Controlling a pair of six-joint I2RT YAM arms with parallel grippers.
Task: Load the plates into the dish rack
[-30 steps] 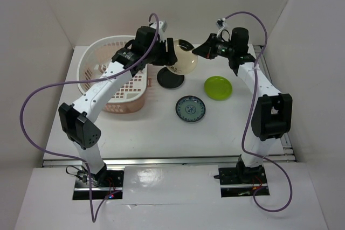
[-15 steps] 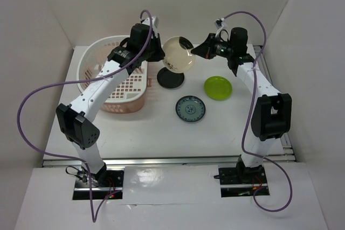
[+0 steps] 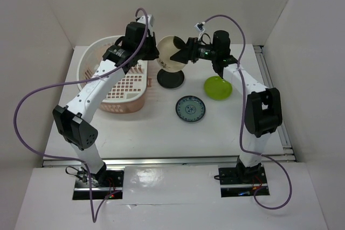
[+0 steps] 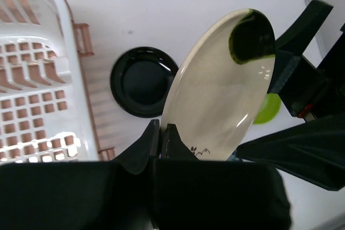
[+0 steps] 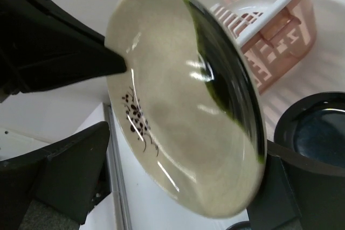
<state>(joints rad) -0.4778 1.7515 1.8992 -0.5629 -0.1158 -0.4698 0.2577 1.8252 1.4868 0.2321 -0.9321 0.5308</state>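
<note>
My left gripper needs to go left in the top view, then lower and release the cream plate (image 3: 170, 56), as the dish rack's far corner is below on that side.
The cream plate (image 3: 170, 56) with a dark patch hangs on edge above the table, right of the dish rack (image 3: 102, 74). My left gripper (image 3: 156, 53) is shut on its rim; the left wrist view shows both fingers (image 4: 144, 145) pinching the cream plate (image 4: 221, 90). My right gripper (image 3: 184, 55) is open, its jaws standing either side of the cream plate (image 5: 183, 95). On the table lie the black plate (image 3: 170, 79), the lime green plate (image 3: 218, 87) and the blue-white patterned plate (image 3: 190, 108).
The white lattice rack with its salmon base (image 4: 32, 79) sits at the back left, its rim (image 5: 259, 20) close to the left of the held plate. The black plate (image 4: 141, 82) lies directly below the held one. White walls enclose the table on three sides.
My left gripper closed on the cream plate's rim and my right gripper opened, letting it go. The plate and both grippers shifted slightly left, toward the rack.
</note>
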